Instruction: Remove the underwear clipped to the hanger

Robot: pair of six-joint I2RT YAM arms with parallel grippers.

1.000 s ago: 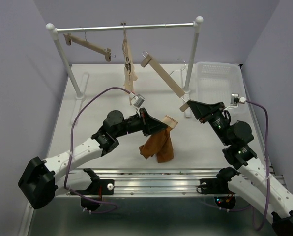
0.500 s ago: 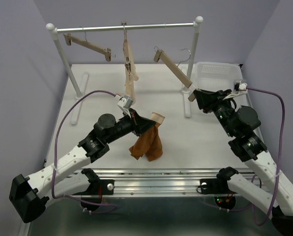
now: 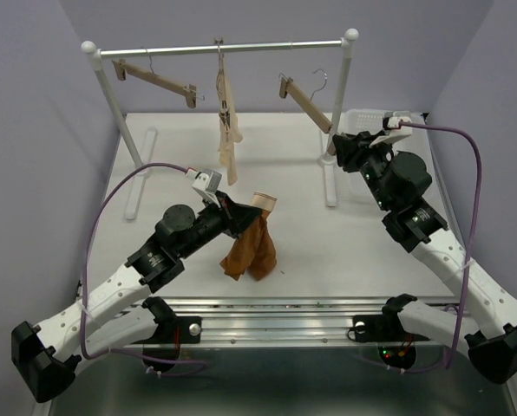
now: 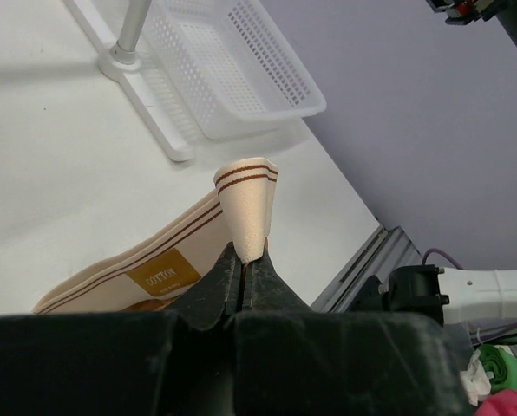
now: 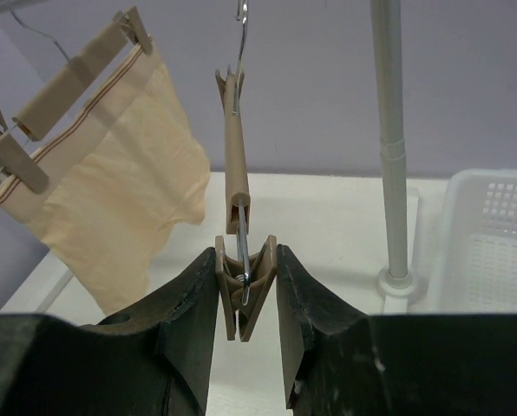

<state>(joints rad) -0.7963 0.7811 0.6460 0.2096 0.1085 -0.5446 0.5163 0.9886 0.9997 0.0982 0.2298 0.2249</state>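
Note:
Next, my right gripper will rise, then lower the hanger's hook onto the bare bar (image 3: 313,45) beside the post and release it, since that hook still stands off the bar.
The rust-brown underwear (image 3: 250,251) hangs from my left gripper (image 3: 244,213), its lower end free above the table. In the left wrist view the jaws are shut on a fold of its cream, brown-striped waistband (image 4: 245,204), and my left gripper (image 4: 244,258) pinches it at the tips. The bare wooden hanger (image 3: 306,102) slants up toward the rail, its hook (image 3: 319,81) beside the right post. My right gripper (image 3: 337,149) holds its lower end. Its fingers (image 5: 198,295) squeeze the hanger's clip (image 5: 245,290); my right gripper (image 5: 245,260) is shut on it.
A rack rail (image 3: 224,48) carries an empty wooden hanger (image 3: 154,80) at the left and a beige garment (image 3: 228,130) clipped in the middle. The right post (image 5: 389,130) stands close to my right fingers. A white basket (image 4: 232,61) sits at the table's far right.
My right gripper has carried the hanger up and back toward the rail's right end. The left arm has drawn the underwear left and slightly back, still gripped.

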